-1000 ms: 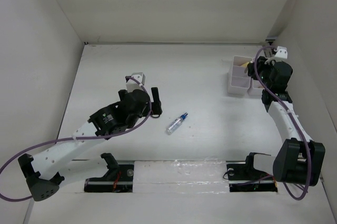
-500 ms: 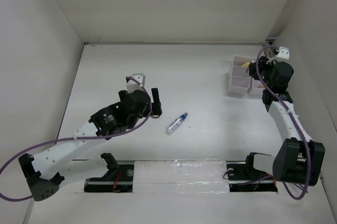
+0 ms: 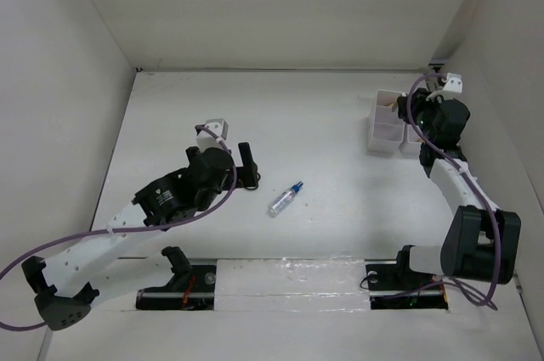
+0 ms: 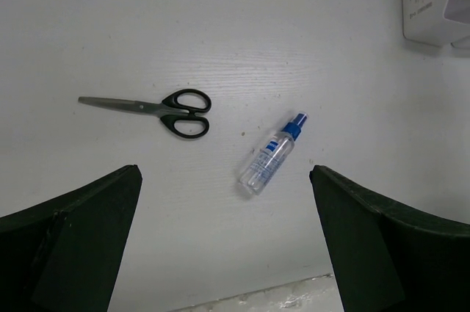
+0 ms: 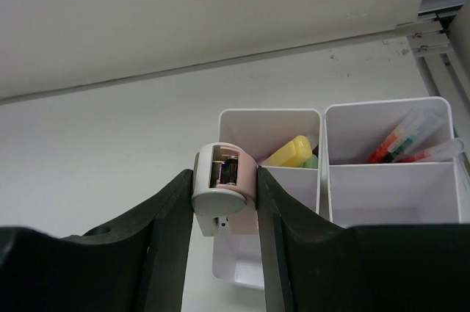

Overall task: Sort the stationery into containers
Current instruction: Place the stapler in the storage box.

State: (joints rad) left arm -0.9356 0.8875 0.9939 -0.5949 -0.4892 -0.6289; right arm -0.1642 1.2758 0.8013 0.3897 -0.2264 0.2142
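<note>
The robot's right gripper should next lower the stapler (image 5: 224, 193) into the middle section of the highlighter bin, just nearer than the yellow highlighter, because that section is empty.
My right gripper (image 5: 224, 180) is shut on a small white-and-pink stapler and holds it above the left white bin (image 5: 270, 122). The left bin holds a yellow highlighter (image 5: 290, 152) and a green one (image 5: 311, 161). The right bin holds thin red and green pens (image 5: 400, 143). My left gripper (image 4: 224, 180) is open and empty above the table. Past it lie black-handled scissors (image 4: 158, 110) and a clear blue-capped bottle (image 4: 273, 156). From above, the bottle (image 3: 286, 199) lies right of my left gripper (image 3: 246, 166); the arm hides the scissors.
The bins (image 3: 387, 123) stand at the back right, near the right wall, with my right gripper (image 3: 418, 113) over them. A bin corner shows in the left wrist view (image 4: 437, 4). White walls enclose the table on three sides. A taped strip (image 3: 289, 272) runs along the near edge.
My left arm has shifted a little to the left and front, still open. My right gripper has moved slightly farther back over the bins, still holding the stapler.
</note>
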